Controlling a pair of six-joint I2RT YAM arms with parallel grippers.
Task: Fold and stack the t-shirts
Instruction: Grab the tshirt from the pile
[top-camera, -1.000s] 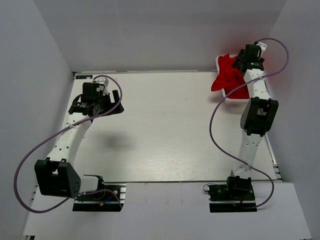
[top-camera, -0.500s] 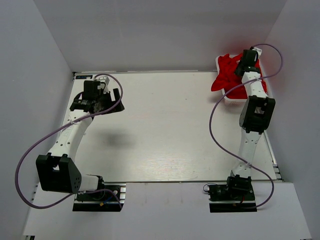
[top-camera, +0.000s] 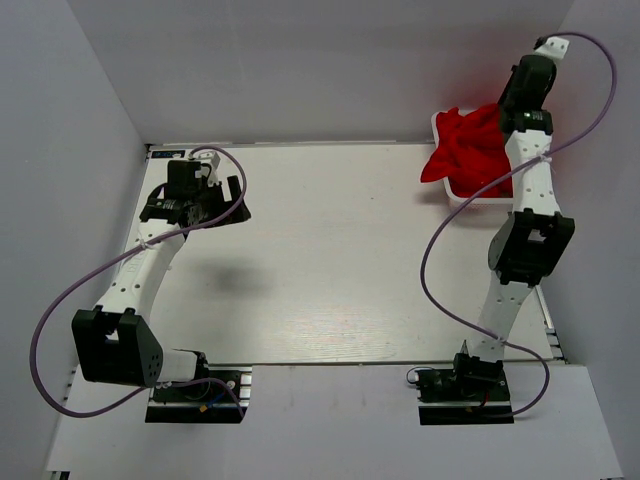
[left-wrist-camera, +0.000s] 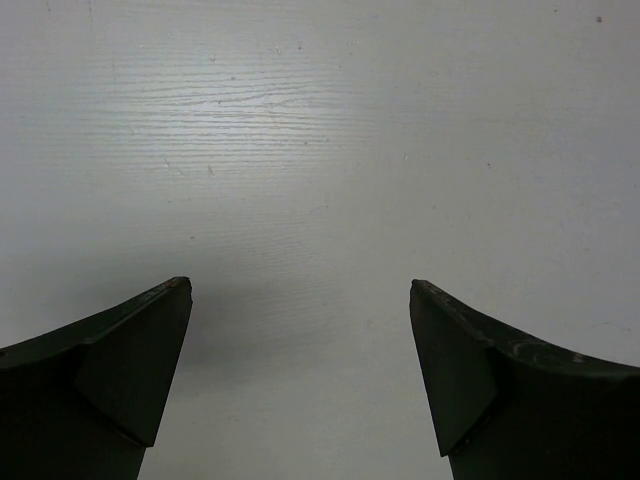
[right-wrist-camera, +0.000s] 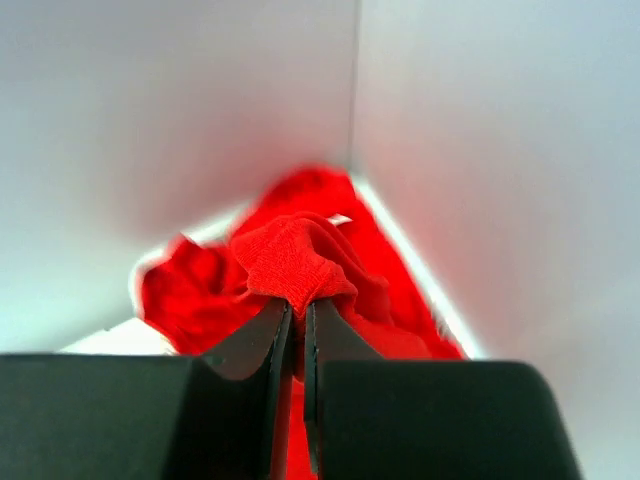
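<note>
I'll lift my right gripper high next, swing from the basket toward the table's middle (top-camera: 343, 245) and lower the red t-shirt there, where the table is bare.
A heap of red t-shirts (top-camera: 465, 152) fills the white basket (top-camera: 461, 198) at the table's far right corner. My right gripper (right-wrist-camera: 297, 305) is shut on a fold of a red t-shirt (right-wrist-camera: 290, 262), pulled up above the rest of the heap (right-wrist-camera: 190, 295). In the top view the right arm's wrist (top-camera: 527, 85) stands high over the basket and hides the pinch. My left gripper (left-wrist-camera: 300, 290) hangs open over bare white table near the far left, nothing between its fingers. In the top view the left gripper (top-camera: 215, 203) sits well apart from the shirts.
Grey walls close in the table on the left, back and right. The basket sits tight in the far right corner. A purple cable (top-camera: 432, 240) loops off the right arm over the table, another loops off the left arm (top-camera: 60, 310).
My right gripper has shut on a shirt in the basket and risen, drawing the fabric upward. The left arm has shifted only slightly, still open.
</note>
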